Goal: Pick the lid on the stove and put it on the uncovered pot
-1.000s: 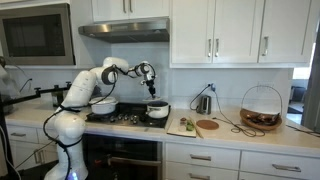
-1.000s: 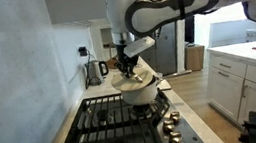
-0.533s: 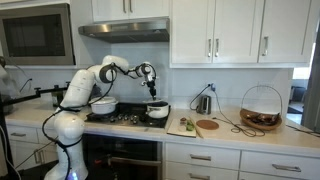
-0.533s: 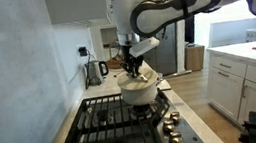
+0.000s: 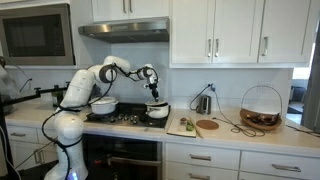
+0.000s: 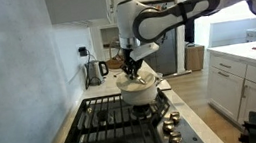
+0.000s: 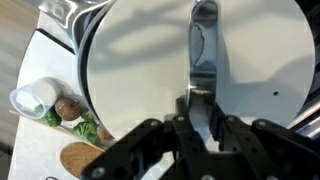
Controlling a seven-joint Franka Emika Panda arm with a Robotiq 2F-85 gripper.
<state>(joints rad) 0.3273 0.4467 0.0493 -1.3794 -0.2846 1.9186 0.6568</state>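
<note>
The smaller pale pot's rim (image 5: 160, 104) (image 7: 84, 62) shows uncovered on the side toward the cutting board, so the gripper will next move the lid slightly that way and let go of the lid's handle.
My gripper (image 5: 152, 88) (image 6: 130, 65) is shut on the handle (image 7: 203, 50) of the small round pale lid (image 7: 150, 60). It holds the lid (image 6: 136, 79) right over the smaller pale pot (image 5: 157, 111) (image 6: 139, 93). The lid looks slightly tilted at the pot's rim; I cannot tell whether it rests on it. In the wrist view the fingers (image 7: 205, 118) clamp the handle's lower end, and the lid hides the pot's inside. The pot stands on the black stove (image 5: 125, 118) (image 6: 110, 124).
A larger whitish pot (image 5: 103, 104) stands on the stove beside the arm. A cutting board with vegetables (image 5: 183, 126) (image 7: 62, 110), a metal jug (image 5: 203, 103) and a wire basket (image 5: 261, 110) are on the counter. A dark appliance (image 6: 95, 71) stands by the wall.
My gripper has come down a little with the lid, closer onto the smaller pot. Nothing else has moved.
</note>
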